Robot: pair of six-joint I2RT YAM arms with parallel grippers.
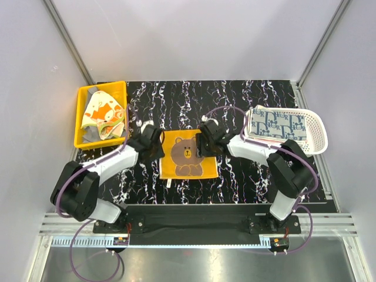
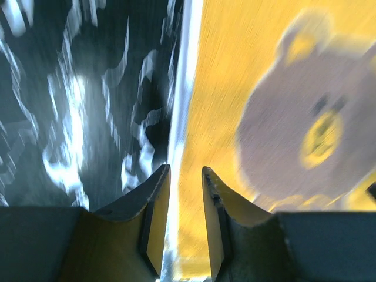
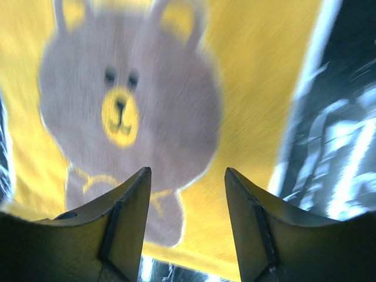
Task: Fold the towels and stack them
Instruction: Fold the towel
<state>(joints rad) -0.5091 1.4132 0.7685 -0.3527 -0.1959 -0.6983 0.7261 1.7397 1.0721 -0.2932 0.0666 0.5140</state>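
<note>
My right gripper is above the towel, inside its edges, and will next move outward and down onto the towel's far basket-side corner, below and outward of it.
An orange-yellow towel with a brown bear [image 1: 188, 154] lies flat on the black marbled table. My left gripper [image 1: 157, 145] hovers over the towel's left edge. In the left wrist view the towel [image 2: 235, 88] has its white edge running between the jaws of my left gripper [image 2: 183, 197], which stand narrowly open with nothing pinched. My right gripper [image 1: 205, 143] is over the towel's upper right part. In the right wrist view my right gripper [image 3: 188, 176] is partly open and empty above the towel [image 3: 258, 70]. A blue-white patterned towel [image 1: 276, 124] lies folded in the white basket.
A yellow bin [image 1: 79, 117] at the back left holds an orange-white patterned cloth [image 1: 103, 111] and a grey one [image 1: 88, 97]. The white slotted basket [image 1: 320, 132] stands at the back right. The black marbled table [image 1: 247, 100] is enclosed by white walls.
</note>
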